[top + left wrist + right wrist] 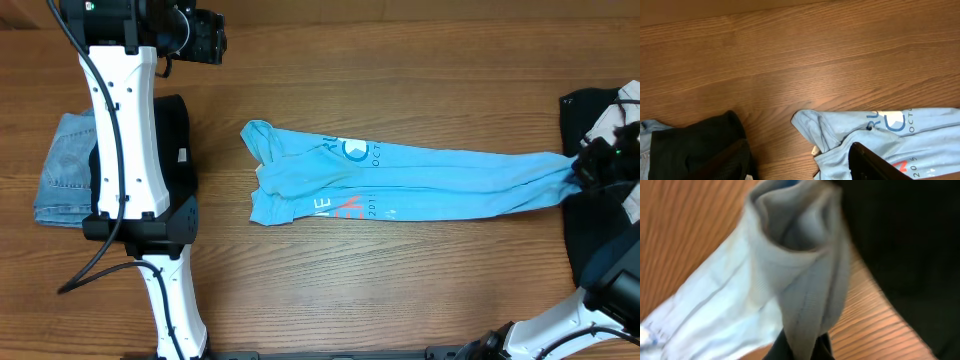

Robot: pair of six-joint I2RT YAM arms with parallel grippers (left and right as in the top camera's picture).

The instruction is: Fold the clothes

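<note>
I will carry the T-shirt's held end toward the T-shirt's collar end with my right gripper next. Then I will lay the held end over the T-shirt's cloth by the print [372,181] [659,344].
The light blue T-shirt [400,175] lies stretched into a long band across the middle of the table, with blue and red print showing. Its bunched collar end is at the left. My right gripper [587,168] is shut on the shirt's right end. In the right wrist view the pinched cloth [795,275] rises from between the fingers [805,349]. My left gripper [205,40] is raised at the far left, apart from the shirt and empty. In the left wrist view one dark finger [875,165] shows above the shirt's left end [890,135]; the jaws look open.
Folded jeans [62,165] lie at the far left with a black garment [178,150] beside them, partly under the left arm. The black garment also shows in the left wrist view [695,150]. Another dark garment [595,110] lies at the right edge.
</note>
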